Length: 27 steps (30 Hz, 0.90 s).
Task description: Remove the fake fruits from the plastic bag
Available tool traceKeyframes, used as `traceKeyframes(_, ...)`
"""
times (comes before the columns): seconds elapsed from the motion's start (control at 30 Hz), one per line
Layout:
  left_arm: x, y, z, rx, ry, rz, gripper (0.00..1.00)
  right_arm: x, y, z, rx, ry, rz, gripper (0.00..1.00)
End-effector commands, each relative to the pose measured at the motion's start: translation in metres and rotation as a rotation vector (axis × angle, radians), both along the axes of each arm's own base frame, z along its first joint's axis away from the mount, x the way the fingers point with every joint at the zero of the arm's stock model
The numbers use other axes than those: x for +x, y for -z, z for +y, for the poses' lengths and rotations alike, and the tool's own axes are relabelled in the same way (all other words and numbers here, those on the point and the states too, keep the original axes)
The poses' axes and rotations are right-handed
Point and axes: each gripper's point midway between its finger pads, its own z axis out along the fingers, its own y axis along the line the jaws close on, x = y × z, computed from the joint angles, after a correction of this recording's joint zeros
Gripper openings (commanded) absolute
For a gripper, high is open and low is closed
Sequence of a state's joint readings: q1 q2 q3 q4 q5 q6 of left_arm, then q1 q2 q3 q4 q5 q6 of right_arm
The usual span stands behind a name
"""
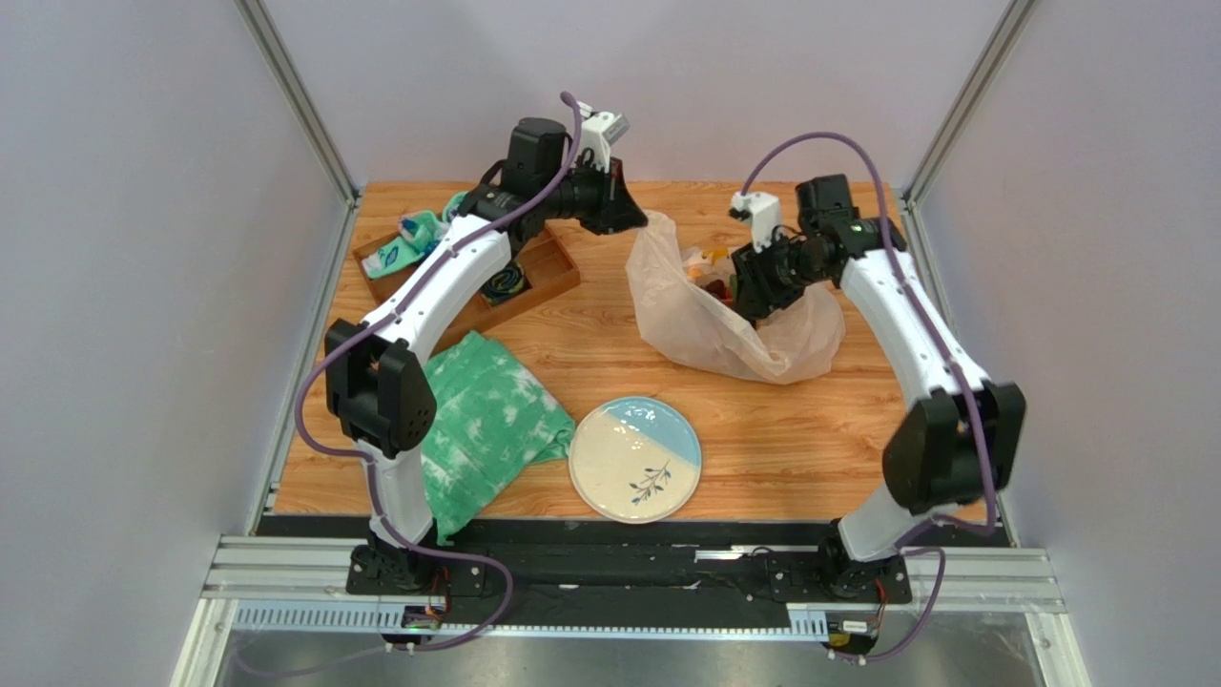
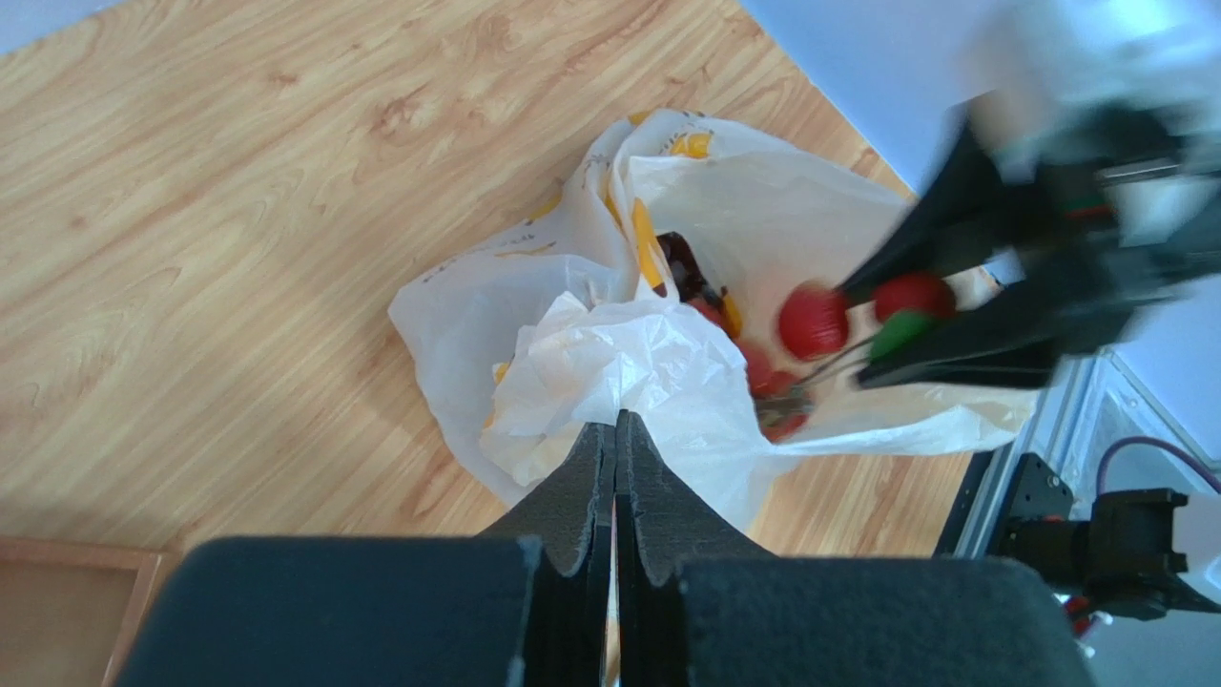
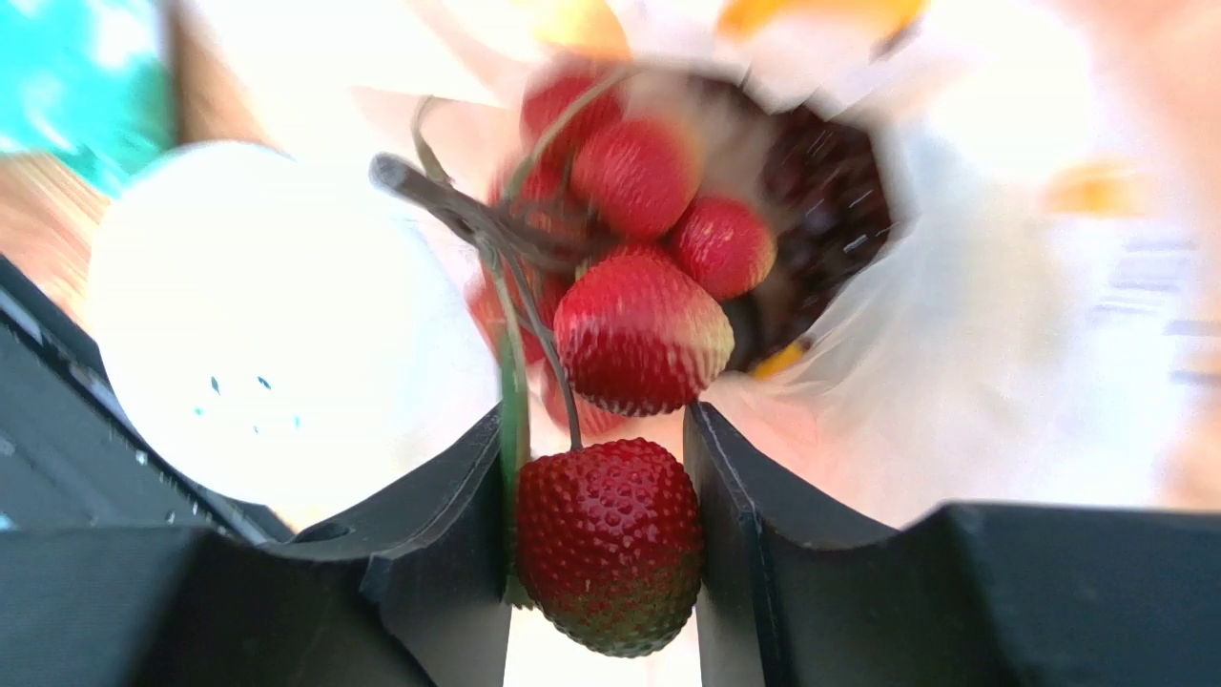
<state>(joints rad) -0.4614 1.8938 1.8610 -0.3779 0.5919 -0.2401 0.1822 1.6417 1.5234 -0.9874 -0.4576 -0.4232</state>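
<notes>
My right gripper next lifts the red fruit cluster (image 3: 638, 329) from the bag, swings back and lowers it onto the blue and white plate (image 3: 255, 332) to release, as that's empty.
The plastic bag (image 1: 717, 322) lies at the far middle of the table, its mouth pulled up and open. My left gripper (image 1: 631, 218) is shut on the bag's upper edge; in the left wrist view (image 2: 616, 420) the thin film (image 2: 674, 372) is pinched between the closed jaws. My right gripper (image 1: 740, 294) is at the bag's mouth, shut on one red ball (image 3: 609, 544) of the red fruit cluster (image 3: 638, 329), which hangs on stems just above the opening. Dark purple grapes (image 3: 829, 201) lie inside the bag. The left wrist view shows the red balls (image 2: 813, 321) at the right gripper (image 2: 874, 344).
A blue and white plate (image 1: 635, 458) lies near the front middle. A green-white mottled cloth (image 1: 487, 415) lies to its left. A wooden tray (image 1: 552, 279) with teal items (image 1: 401, 246) stands at the far left, under my left arm.
</notes>
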Motion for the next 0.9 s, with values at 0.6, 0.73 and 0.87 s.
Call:
traceKeyframes(0.6,-0.109,-0.119,0.064,0.009,0.051,-0.267,0.69,-0.015,-0.275,0.018,0.236,0.014,-0.738,0.16)
traceKeyframes(0.73,-0.145,-0.146,0.089,0.003,0.018,-0.375,0.7,-0.055,-0.313,0.023,0.285,-0.018,-0.797,0.17)
traceKeyframes(0.87,-0.172,-0.159,0.116,0.017,-0.026,-0.449,0.7,-0.096,-0.315,0.034,0.307,-0.094,-0.768,0.17)
